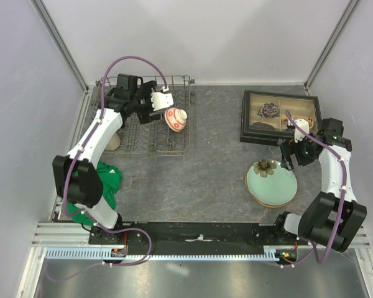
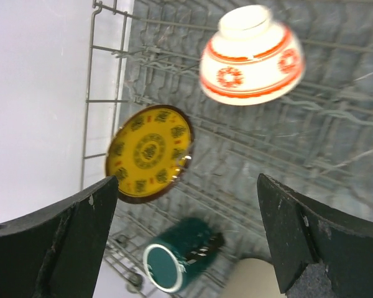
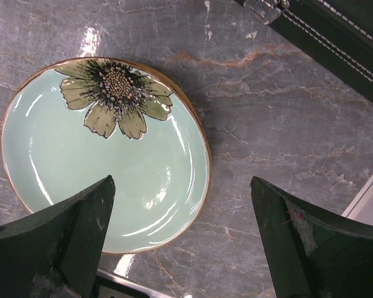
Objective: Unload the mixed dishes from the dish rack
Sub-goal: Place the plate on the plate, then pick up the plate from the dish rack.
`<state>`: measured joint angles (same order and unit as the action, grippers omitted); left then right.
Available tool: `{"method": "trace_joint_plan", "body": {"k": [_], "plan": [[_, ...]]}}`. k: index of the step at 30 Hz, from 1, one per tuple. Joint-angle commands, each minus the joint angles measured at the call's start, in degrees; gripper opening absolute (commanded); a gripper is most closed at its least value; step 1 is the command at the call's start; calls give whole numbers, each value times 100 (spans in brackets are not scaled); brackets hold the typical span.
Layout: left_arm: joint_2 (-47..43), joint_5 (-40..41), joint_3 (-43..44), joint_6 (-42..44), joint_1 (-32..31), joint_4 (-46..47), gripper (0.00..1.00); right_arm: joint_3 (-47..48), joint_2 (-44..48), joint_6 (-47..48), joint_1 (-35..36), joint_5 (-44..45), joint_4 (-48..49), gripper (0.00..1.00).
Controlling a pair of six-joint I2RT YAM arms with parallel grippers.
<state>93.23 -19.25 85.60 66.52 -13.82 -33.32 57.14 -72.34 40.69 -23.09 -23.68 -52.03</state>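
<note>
The left gripper moves outward and down onto the yellow-gold patterned dish's rim (image 2: 125, 198) next, since the dish stands on edge below and outward of the open fingers.
The grey wire dish rack (image 1: 174, 144) stands at the back left. A small red-and-white bowl (image 1: 176, 118) lies in it, also in the left wrist view (image 2: 252, 56). That view also shows a yellow-gold patterned dish (image 2: 150, 153) standing on edge, a dark green mug (image 2: 180, 254) on its side and part of a beige cup (image 2: 255, 282). My left gripper (image 1: 148, 115) hovers open and empty above the rack (image 2: 186, 181). The pale green flower plate (image 1: 271, 182) lies on the table at the right (image 3: 105, 155). My right gripper (image 1: 290, 160) is open and empty above its edge (image 3: 181, 180). The bird-pattern plate is not visible.
A dark-framed box with trinkets (image 1: 278, 118) sits behind the right gripper, its corner in the right wrist view (image 3: 336, 37). A green cloth (image 1: 105, 186) lies at the front left by the left arm. White walls enclose the grey marble table (image 1: 211, 167).
</note>
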Motion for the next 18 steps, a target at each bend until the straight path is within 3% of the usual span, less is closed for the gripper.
{"method": "trace_joint_plan", "body": {"k": [1,8,18], "plan": [[711,79,736,739,117,-157,99,51,141,-210,112,-180,176,98],[1855,316,1661,1555,283,-149,99,-63,-69,-298,156,-198,351,98],[2788,395,2653,2128,468,265,99,-151,-562,-377,156,-251,562,98]]}}
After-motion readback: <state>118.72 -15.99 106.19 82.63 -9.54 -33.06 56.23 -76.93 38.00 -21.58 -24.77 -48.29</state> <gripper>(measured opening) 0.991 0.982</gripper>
